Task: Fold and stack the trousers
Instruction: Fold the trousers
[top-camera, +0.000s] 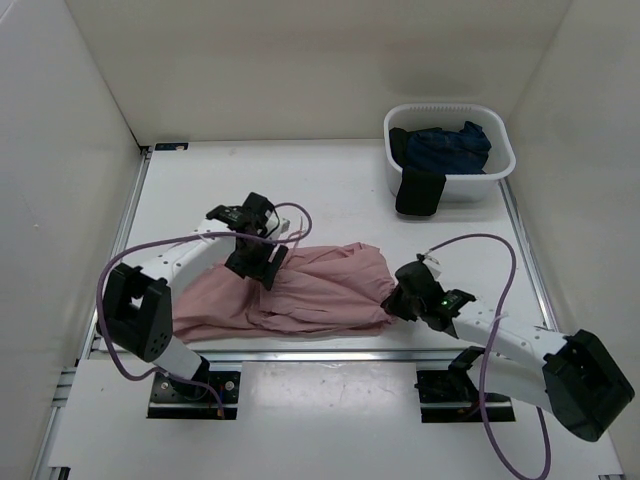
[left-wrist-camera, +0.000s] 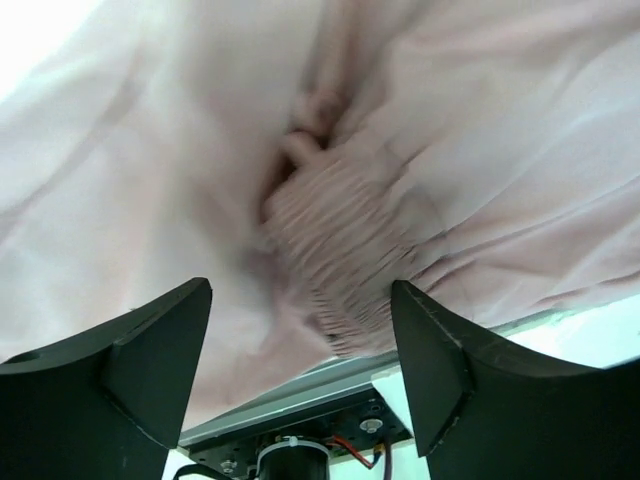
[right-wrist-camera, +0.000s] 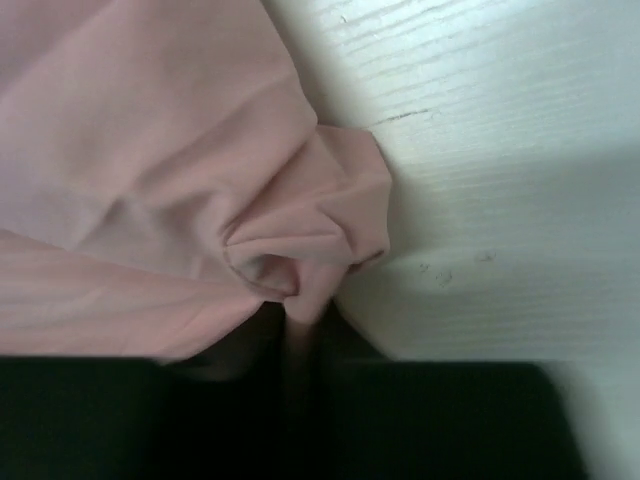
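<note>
The robot next needs to lift the trousers' bunched fold in its right gripper, carry it left in the top view and release it with the rest of the trousers lying to its right, since the trousers lie crumpled.
The dusty-pink trousers (top-camera: 300, 290) lie crumpled lengthwise across the near part of the white table (top-camera: 340, 190). My left gripper (top-camera: 262, 265) hovers over their upper left part, open. In the left wrist view its two black fingers (left-wrist-camera: 150, 370) stand wide apart, with the gathered elastic waist (left-wrist-camera: 340, 240) between and beyond them, untouched. My right gripper (top-camera: 397, 300) sits at the trousers' right end. In the right wrist view a bunched fold of the trousers (right-wrist-camera: 300, 240) runs down into my right gripper (right-wrist-camera: 305, 325), whose dark jaws are shut on it.
A white basket (top-camera: 447, 108) stands at the back right, holding a dark navy garment (top-camera: 445, 148), with a black garment (top-camera: 418, 192) draped over its front rim. White walls enclose the table on three sides. A metal rail (top-camera: 330, 355) runs along the near edge.
</note>
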